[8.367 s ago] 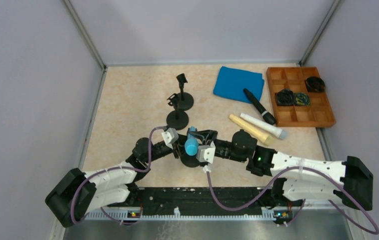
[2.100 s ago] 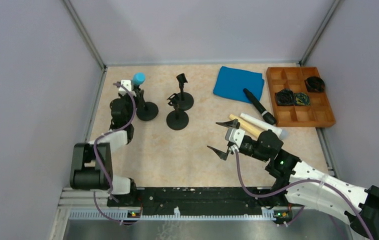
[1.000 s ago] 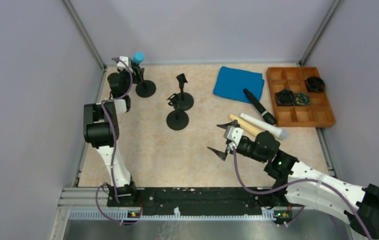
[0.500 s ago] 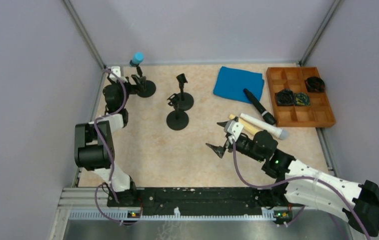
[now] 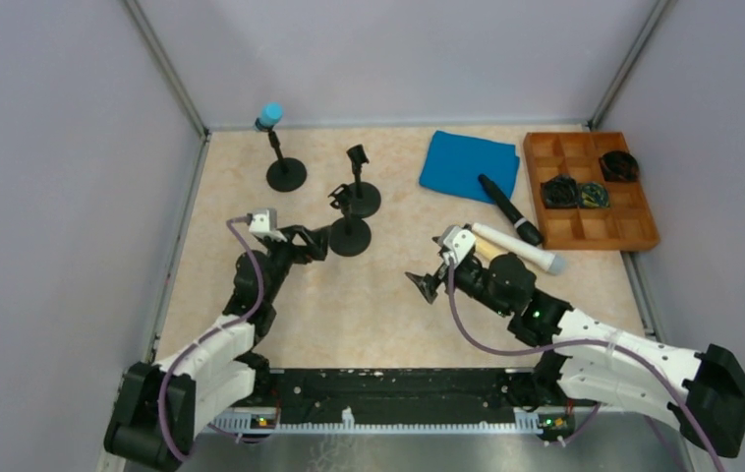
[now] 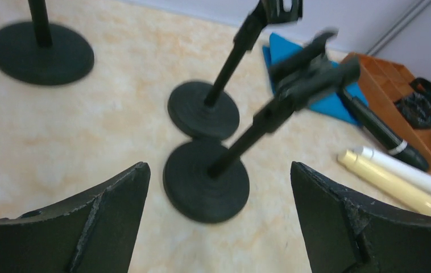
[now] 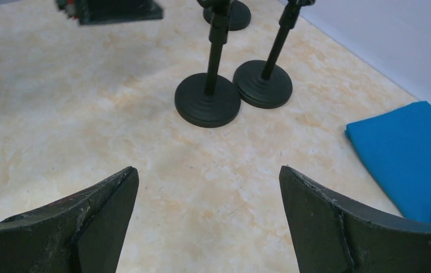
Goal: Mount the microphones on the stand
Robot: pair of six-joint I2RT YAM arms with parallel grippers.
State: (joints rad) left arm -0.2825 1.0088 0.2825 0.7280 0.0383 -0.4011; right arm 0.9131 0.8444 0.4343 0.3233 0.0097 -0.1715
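Note:
The nearer stand's clip is bare. Next, my left gripper lowers and shifts toward that stand, then brings its open fingers around the pole just below the clip (image 5: pixel 347 214) (image 6: pixel 254 132).
The light blue microphone (image 5: pixel 270 115) sits upright in the clip of the far-left stand (image 5: pixel 286 175). Two more black stands, one nearer (image 5: pixel 350 237) and one behind it (image 5: pixel 360 200), carry bare clips. The black microphone (image 5: pixel 509 209) and white microphone (image 5: pixel 518 249) lie on the table at the right. The cream microphone (image 6: pixel 389 183) lies beside the white one and is mostly hidden by my right arm from above. My left gripper (image 5: pixel 305 243) is open, just left of the nearer stand (image 6: pixel 207 181). My right gripper (image 5: pixel 430 263) hangs open over bare table, with nothing between its jaws.
A folded blue cloth (image 5: pixel 469 164) lies at the back, with the black microphone's end resting on it. An orange compartment tray (image 5: pixel 590 231) holding dark coiled items stands at the far right. Grey walls close in the left, back and right.
My left gripper opened, let go of the far-left stand with the blue microphone, and pulled back toward the nearer stand. The right gripper drifted slightly left, still open.

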